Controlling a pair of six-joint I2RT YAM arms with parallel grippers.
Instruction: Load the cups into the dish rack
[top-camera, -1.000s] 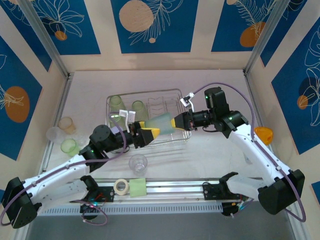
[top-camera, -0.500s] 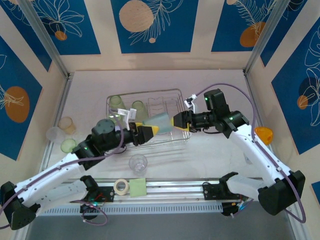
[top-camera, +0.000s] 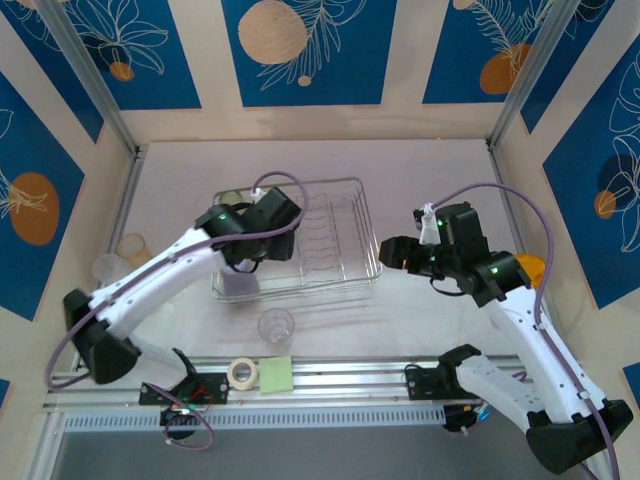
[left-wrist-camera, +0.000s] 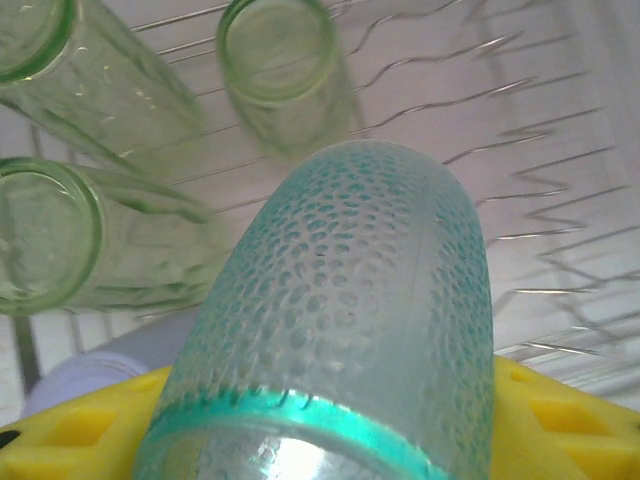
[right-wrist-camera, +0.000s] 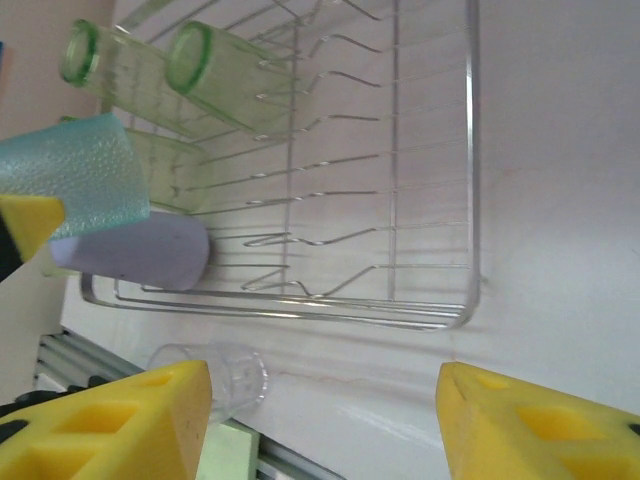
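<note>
My left gripper comes down next with the teal dimpled cup (left-wrist-camera: 350, 300) onto the wires beside the light green cups and releases it, since those wires stand empty.
My left gripper (left-wrist-camera: 330, 425) is shut on a teal dimpled cup (left-wrist-camera: 350, 300), its yellow fingers (left-wrist-camera: 565, 420) on either side of the rim end. It holds the cup over the left part of the dish rack (top-camera: 345, 272). Light green cups (left-wrist-camera: 285, 70) (left-wrist-camera: 45, 235) lie in the rack below it, with a lavender cup (right-wrist-camera: 140, 250) beside them. The right wrist view shows the teal cup (right-wrist-camera: 75, 175) above the rack (right-wrist-camera: 430, 310). My right gripper (right-wrist-camera: 325, 385) is open and holds nothing, off the rack's right end (top-camera: 392, 250). A clear cup (top-camera: 276, 325) stands on the table in front of the rack.
A peach cup (top-camera: 132, 248) and a clear cup (top-camera: 105, 268) stand by the left wall. An orange dome (top-camera: 530, 268) sits at the right wall behind my right arm. A white tape roll (top-camera: 241, 372) and a green pad (top-camera: 276, 374) rest on the front rail.
My right gripper has opened, let go of the teal cup and drawn back to the right. The left arm has swung the cup down and back over the rack's left part.
</note>
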